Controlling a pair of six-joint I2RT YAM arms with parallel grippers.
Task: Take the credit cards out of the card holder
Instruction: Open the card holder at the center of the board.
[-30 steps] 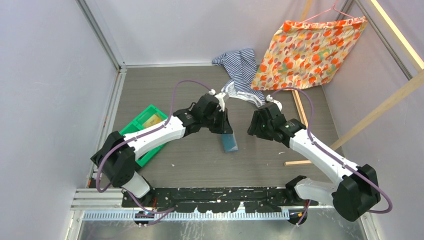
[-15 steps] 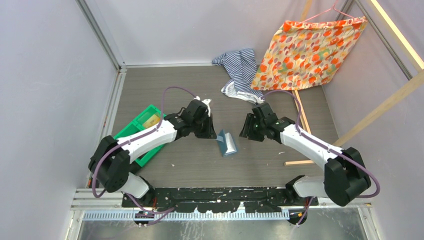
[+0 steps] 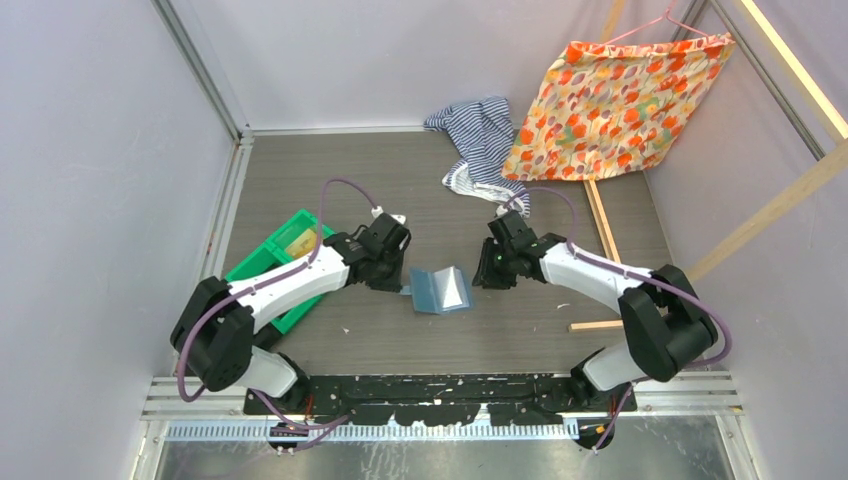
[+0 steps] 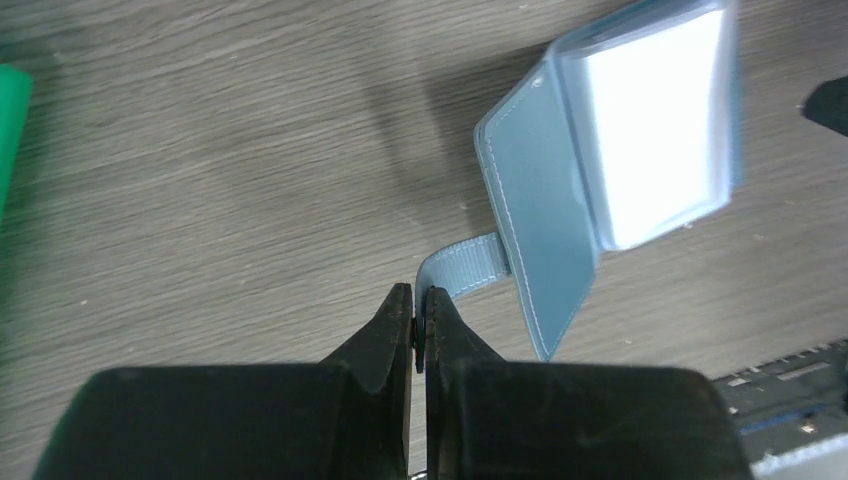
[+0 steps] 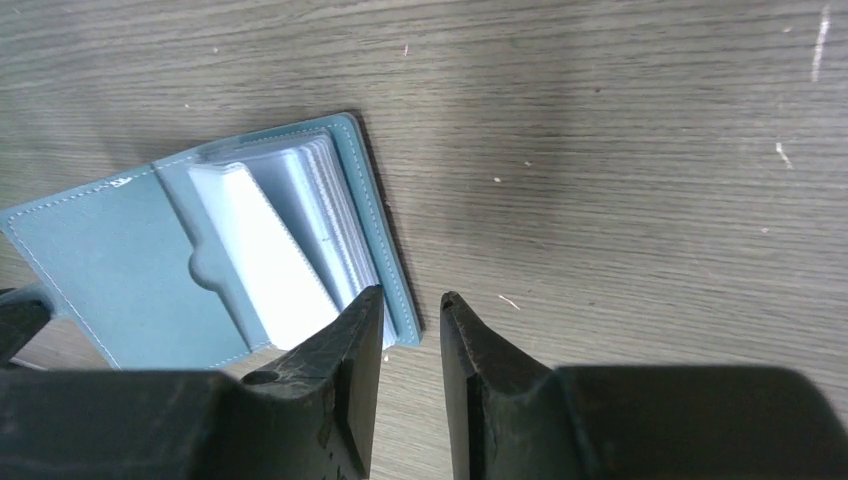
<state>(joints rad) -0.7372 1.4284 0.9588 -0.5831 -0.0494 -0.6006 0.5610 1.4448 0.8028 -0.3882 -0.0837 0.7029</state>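
Note:
The left gripper should next go down toward the bare panel's strap edge (image 3: pixel 412 292) (image 4: pixel 512 255) and let go of the strap on the tabletop, because that panel is still tilted above the wood.
The slate-blue card holder (image 3: pixel 440 290) lies open on the table between my grippers. Its strap (image 4: pixel 462 268) is pinched in my left gripper (image 4: pixel 420 295), which is shut at the holder's left side (image 3: pixel 403 285). Pale clear sleeves (image 5: pixel 270 240) fan out of the right panel; the left panel (image 5: pixel 130 260) is bare. No dark credit card shows. My right gripper (image 5: pixel 411 296) is open by a narrow gap at the holder's right edge (image 3: pixel 478 275), its left finger over the sleeves' corner and its right finger over the bare table.
A green plastic bin (image 3: pixel 290 245) stands left, under the left arm. A striped cloth (image 3: pixel 480 135) lies at the back, and an orange floral cloth (image 3: pixel 620 100) hangs from a pink hanger at the back right. Wooden sticks (image 3: pixel 600 325) lie on the right.
Both grippers have moved nearer and lower. The holder, folded before, now lies spread open and a little further left, with the left gripper on its strap.

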